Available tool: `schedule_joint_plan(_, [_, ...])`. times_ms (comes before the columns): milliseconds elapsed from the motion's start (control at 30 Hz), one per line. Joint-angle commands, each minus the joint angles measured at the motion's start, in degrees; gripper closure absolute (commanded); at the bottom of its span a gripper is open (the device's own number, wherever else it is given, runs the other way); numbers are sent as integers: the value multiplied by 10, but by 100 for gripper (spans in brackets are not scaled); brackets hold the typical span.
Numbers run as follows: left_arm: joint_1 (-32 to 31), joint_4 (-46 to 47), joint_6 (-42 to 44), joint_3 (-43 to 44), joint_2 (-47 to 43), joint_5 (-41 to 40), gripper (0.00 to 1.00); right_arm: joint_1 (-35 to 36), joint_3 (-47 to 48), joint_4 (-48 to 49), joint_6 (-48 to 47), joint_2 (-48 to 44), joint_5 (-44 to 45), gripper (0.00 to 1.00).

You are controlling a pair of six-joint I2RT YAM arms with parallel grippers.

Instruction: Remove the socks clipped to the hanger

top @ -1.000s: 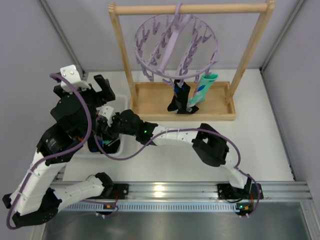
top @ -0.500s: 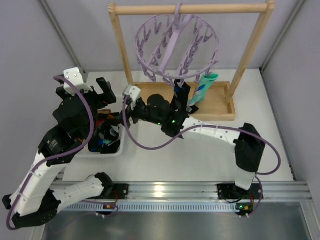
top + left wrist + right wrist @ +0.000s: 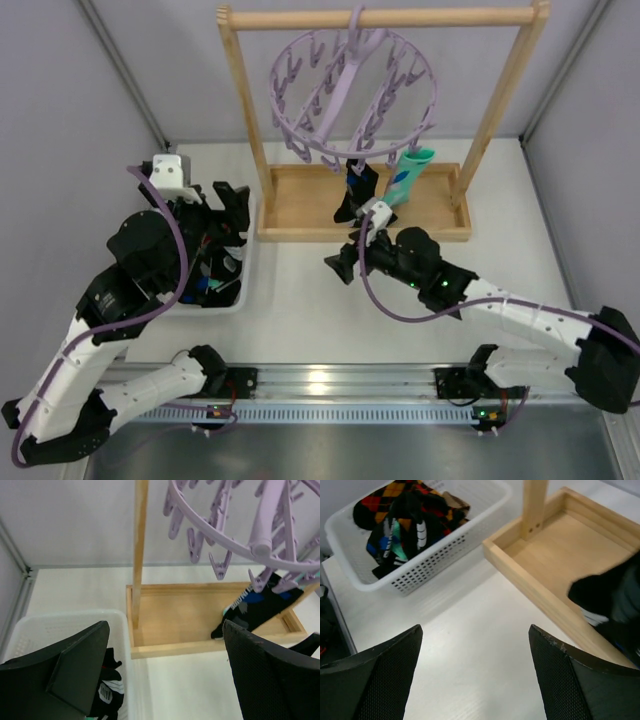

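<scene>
The black sock's lower part (image 3: 350,210) (image 3: 600,597) dangles outward of the robot's right gripper, free below the clips, so that gripper needs to move outward to the tray's near edge and around this part next.
The lavender hanger (image 3: 350,90) hangs by its hook from the wooden rack's top bar; it also shows in the left wrist view (image 3: 240,535). Two socks stay clipped to it: a black patterned sock (image 3: 358,195) and a teal-and-white sock (image 3: 408,178), both dangling into the rack's tray. My left gripper (image 3: 232,205) is open and empty over the basket's right edge (image 3: 165,680). My right gripper (image 3: 348,258) is open and empty above the table in front of the tray (image 3: 475,675). The black sock shows in both wrist views (image 3: 260,607) (image 3: 605,595).
A white basket (image 3: 243,290) left of the rack holds several removed socks (image 3: 405,515), argyle and dark ones. The wooden rack's tray (image 3: 555,555) and left post (image 3: 139,550) stand close to both grippers. Grey walls enclose the table.
My right gripper has left the basket and swung right, to the table in front of the rack's tray, empty. My left gripper has shifted slightly right and nearer.
</scene>
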Motion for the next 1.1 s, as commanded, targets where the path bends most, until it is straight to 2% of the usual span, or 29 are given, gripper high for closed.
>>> schedule_joint_plan(0, [1, 16, -18, -38, -37, 84, 2, -33, -44, -39, 26, -111, 73, 16])
schedule_joint_plan(67, [1, 7, -28, -71, -57, 94, 2, -72, -68, -61, 24, -155, 73, 15])
schedule_joint_plan(167, [1, -5, -38, -108, -73, 99, 2, -133, -72, -73, -3, -172, 30, 16])
schedule_joint_plan(267, [1, -16, -41, -143, -81, 106, 2, -186, -57, -57, -24, -144, -51, 16])
schedule_joint_plan(300, [1, -16, -41, -151, -87, 113, 2, -199, -53, -50, -27, -133, -116, 17])
schedule_joint_plan(367, [1, -16, -42, -167, -93, 120, 2, -233, -35, -39, -32, -94, -145, 18])
schedule_joint_plan(667, [1, -15, -38, -214, -101, 139, 2, -250, 28, 81, -64, 58, -188, 35])
schedule_joint_plan(933, [1, -15, -64, -201, -108, 160, 2, -237, -22, 305, -35, 130, -202, 48])
schedule_joint_plan(1033, [1, -16, -80, -182, -109, 156, 2, -214, -24, 317, -42, 136, -186, 68])
schedule_joint_plan(1067, [1, -17, -87, -167, -108, 150, 2, -207, -24, 317, -45, 135, -161, 86])
